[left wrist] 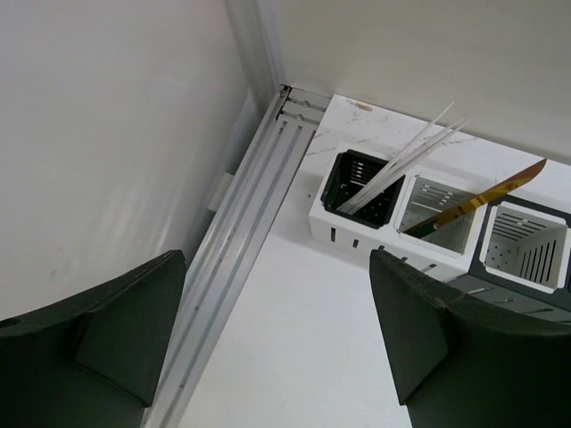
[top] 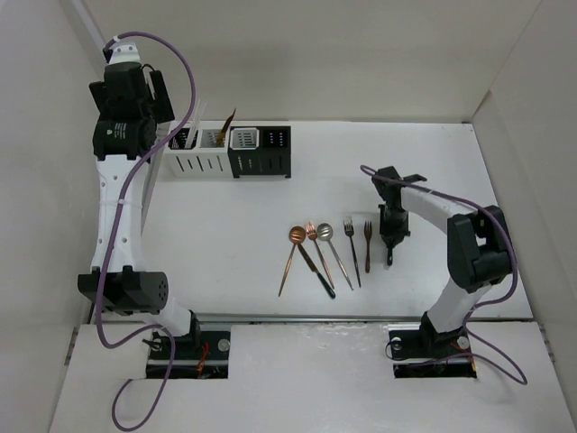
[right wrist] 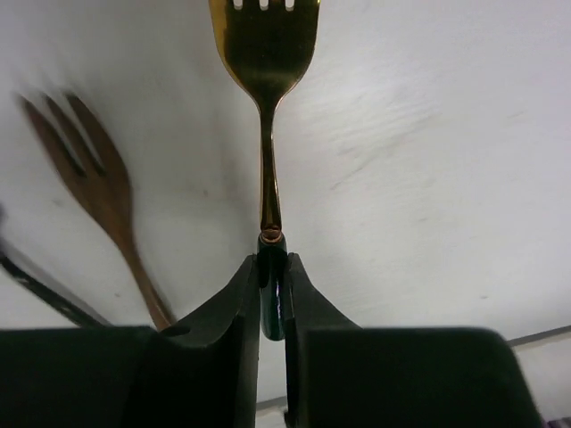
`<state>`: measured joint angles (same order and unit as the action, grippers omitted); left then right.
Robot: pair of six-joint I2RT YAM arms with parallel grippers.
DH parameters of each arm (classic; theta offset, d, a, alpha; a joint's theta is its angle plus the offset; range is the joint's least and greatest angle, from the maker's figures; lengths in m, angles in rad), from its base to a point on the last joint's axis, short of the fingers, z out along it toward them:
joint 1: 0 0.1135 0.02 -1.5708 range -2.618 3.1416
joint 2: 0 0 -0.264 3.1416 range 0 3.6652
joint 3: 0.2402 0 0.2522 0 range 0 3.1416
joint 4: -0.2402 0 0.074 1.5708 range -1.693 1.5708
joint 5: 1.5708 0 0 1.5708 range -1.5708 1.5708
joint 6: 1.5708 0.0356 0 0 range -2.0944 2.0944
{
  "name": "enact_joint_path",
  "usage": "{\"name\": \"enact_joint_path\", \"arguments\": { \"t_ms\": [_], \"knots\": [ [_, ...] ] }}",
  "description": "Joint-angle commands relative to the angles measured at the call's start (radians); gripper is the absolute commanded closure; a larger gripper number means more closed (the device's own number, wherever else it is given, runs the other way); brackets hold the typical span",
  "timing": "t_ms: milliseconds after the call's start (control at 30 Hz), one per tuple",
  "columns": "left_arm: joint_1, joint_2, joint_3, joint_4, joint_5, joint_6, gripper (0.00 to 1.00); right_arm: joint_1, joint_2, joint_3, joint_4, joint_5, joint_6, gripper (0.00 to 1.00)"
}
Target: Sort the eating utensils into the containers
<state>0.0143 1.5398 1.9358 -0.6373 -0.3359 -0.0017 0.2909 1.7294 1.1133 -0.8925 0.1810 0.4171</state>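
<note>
My right gripper rises outward and to the left in the top view next, then releases the gold fork handle-down inside, as the end black container (top: 277,138) stands empty.
My right gripper (right wrist: 272,263) is shut on the dark green handle of a gold fork (right wrist: 265,53) that points away from me, low over the table. In the top view this gripper (top: 393,236) sits just right of the row of eating utensils: a copper spoon (top: 290,257), a silver spoon (top: 332,248), a dark fork (top: 352,248) and a copper fork (top: 367,242). The containers stand at the back, two white (top: 200,149) and two black (top: 260,151). My left gripper (left wrist: 277,294) hangs open and empty, high by the left end of the row.
Pale chopsticks (left wrist: 401,160) lean out of the first caddy (left wrist: 357,183). A gold, dark-handled utensil (left wrist: 482,198) leans out of the second. A metal rail (left wrist: 241,232) runs along the left wall. A copper fork (right wrist: 98,187) lies left of the held fork.
</note>
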Motion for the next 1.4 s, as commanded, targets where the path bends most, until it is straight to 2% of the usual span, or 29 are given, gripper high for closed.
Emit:
{"name": "enact_joint_path", "arguments": {
  "t_ms": [0,33,100,167,233,267,333,367,433,600,633,767,867,1100,1167,1233,1300,1333,1367],
  "knots": [
    [0.019,-0.040,-0.020,0.021,0.003,-0.006,0.18,0.028,-0.126,0.196,-0.033,0.271,0.000,1.00],
    [0.019,-0.040,-0.020,0.021,0.003,-0.006,0.18,0.069,-0.145,0.320,-0.023,0.313,-0.018,1.00],
    [0.029,-0.040,-0.029,0.021,0.003,-0.006,0.18,0.115,-0.156,0.438,0.042,0.403,-0.084,1.00],
    [0.029,-0.040,-0.029,0.021,0.003,-0.006,0.18,0.172,-0.117,0.568,0.223,0.413,-0.144,1.00],
    [0.029,-0.030,-0.038,0.030,0.015,-0.006,0.18,0.203,-0.079,0.629,0.369,0.361,-0.231,1.00],
    [0.029,-0.030,-0.038,0.030,0.015,-0.006,0.18,0.230,-0.059,0.667,0.523,0.335,-0.253,1.00],
    [0.029,-0.030,-0.049,0.030,0.015,-0.006,0.18,0.260,-0.005,0.677,0.703,0.278,-0.311,1.00],
    [0.029,-0.021,-0.049,0.030,0.015,-0.006,0.18,0.289,0.016,0.677,0.871,0.221,-0.333,1.00],
    [0.029,-0.021,-0.058,0.039,0.005,0.003,0.18,0.315,0.120,0.726,0.976,0.169,-0.383,1.00],
    [0.029,0.008,-0.086,0.039,0.015,0.003,0.18,0.379,0.419,1.060,1.039,0.077,-0.416,1.00],
    [0.029,0.008,-0.086,0.048,0.026,0.003,0.18,0.379,0.488,1.079,1.064,0.077,-0.416,1.00],
    [0.038,0.008,-0.086,0.048,0.037,0.003,0.18,0.413,0.579,1.079,1.237,0.118,-0.440,1.00],
    [0.038,0.008,-0.095,0.048,0.037,0.003,0.18,0.413,0.617,1.079,1.238,0.155,-0.440,1.00],
    [0.038,0.008,-0.095,0.048,0.037,0.003,0.18,0.422,0.618,0.935,1.238,0.179,-0.451,1.00],
    [0.038,-0.001,-0.095,0.048,0.037,0.003,0.18,0.422,0.618,0.889,1.238,0.204,-0.451,0.92],
    [0.038,-0.001,-0.095,0.048,0.037,0.003,0.18,0.422,0.607,0.866,1.238,0.204,-0.451,0.75],
    [0.038,-0.001,-0.095,0.048,0.037,0.003,0.18,0.422,0.584,0.846,1.238,0.186,-0.463,0.54],
    [0.038,-0.001,-0.095,0.048,0.046,0.003,0.18,0.422,0.541,0.829,1.238,0.175,-0.463,0.32],
    [0.038,-0.001,-0.095,0.048,0.046,0.003,0.18,0.422,0.511,0.818,1.238,0.175,-0.474,0.27]
  ]
}}
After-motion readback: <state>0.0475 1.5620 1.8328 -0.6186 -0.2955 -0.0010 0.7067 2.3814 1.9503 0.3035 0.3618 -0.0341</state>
